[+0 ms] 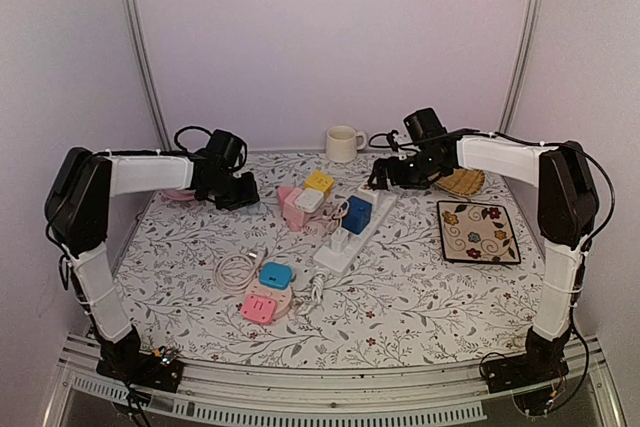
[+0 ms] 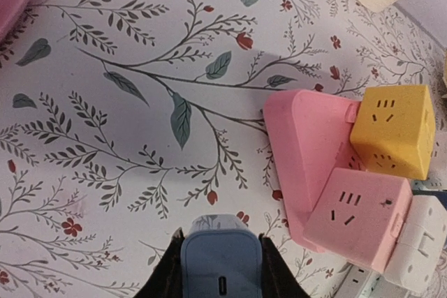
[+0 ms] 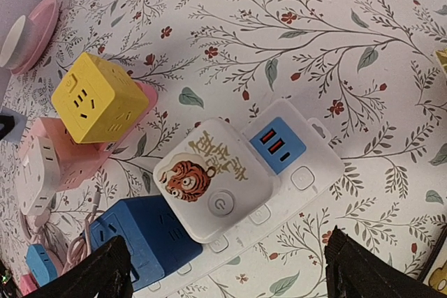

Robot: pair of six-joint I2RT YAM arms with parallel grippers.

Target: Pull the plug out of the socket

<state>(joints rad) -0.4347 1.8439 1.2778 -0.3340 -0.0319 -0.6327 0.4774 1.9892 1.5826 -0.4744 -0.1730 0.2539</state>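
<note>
My left gripper comes down toward the open tablecloth (image 1: 256, 213) (image 2: 220, 224) beside the pink socket block next.
A white power strip (image 1: 378, 215) lies slantwise at mid-table. In the right wrist view it (image 3: 312, 188) carries a white tiger-print plug (image 3: 213, 179), a dark blue cube adapter (image 3: 140, 239) and a blue USB panel (image 3: 278, 144). A small white plug (image 1: 340, 242) sits near its front end. My right gripper (image 1: 385, 177) (image 3: 230, 280) is wide open above the strip's far end, its fingers apart from the tiger plug. My left gripper (image 1: 238, 195) (image 2: 222, 273) is shut on a light blue charger plug (image 2: 222, 259), low over the tablecloth, left of the pink socket block (image 2: 307, 151).
A yellow cube (image 1: 320, 182), pink cube (image 1: 296, 209) and white cube (image 1: 310, 200) cluster left of the strip. A cream mug (image 1: 344, 142) stands at the back. A patterned square plate (image 1: 478, 231) lies at right. Round pink (image 1: 258, 307) and blue (image 1: 275, 275) sockets and a coiled cable (image 1: 235, 269) lie in front.
</note>
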